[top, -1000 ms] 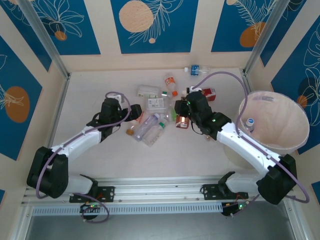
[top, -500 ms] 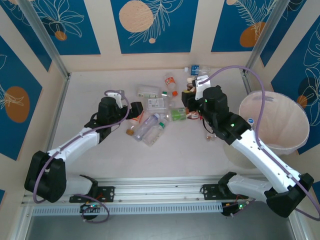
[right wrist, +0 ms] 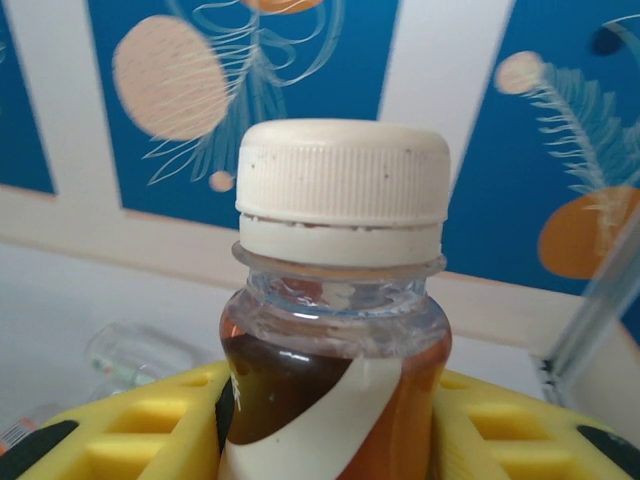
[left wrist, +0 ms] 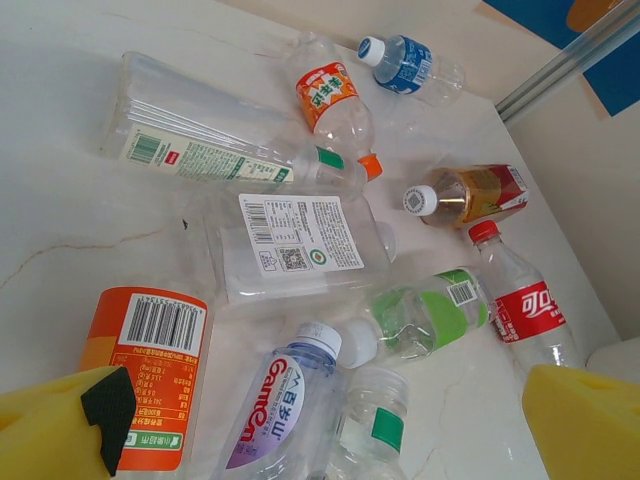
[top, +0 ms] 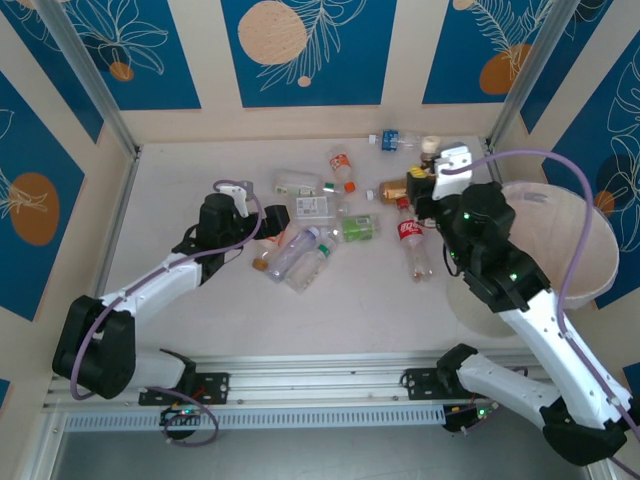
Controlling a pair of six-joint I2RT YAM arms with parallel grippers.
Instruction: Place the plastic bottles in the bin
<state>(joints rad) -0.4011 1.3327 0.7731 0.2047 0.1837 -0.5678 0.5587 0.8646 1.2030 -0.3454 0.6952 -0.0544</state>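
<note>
The right gripper swings sideways over the bin's opening next and releases the brown bottle. The bin stands beside that gripper, away from scattered bottles.
Several plastic bottles lie scattered in the middle of the table. My left gripper hangs open just above a purple-labelled bottle and a clear one with a green tag; its yellow fingers stand wide apart. An orange-labelled bottle lies at its left. My right gripper is shut on a brown bottle with a white cap, held upright in the air. In the top view that gripper is raised left of the bin, at the table's right.
A red-labelled cola bottle, a green one and a brown one lie between the arms. A white-capped bottle with a blue label rests near the back wall. Metal posts stand at the back corners.
My right arm has lifted from the pile and swung right toward the bin, carrying the brown bottle. The left arm has barely moved and stays open.
</note>
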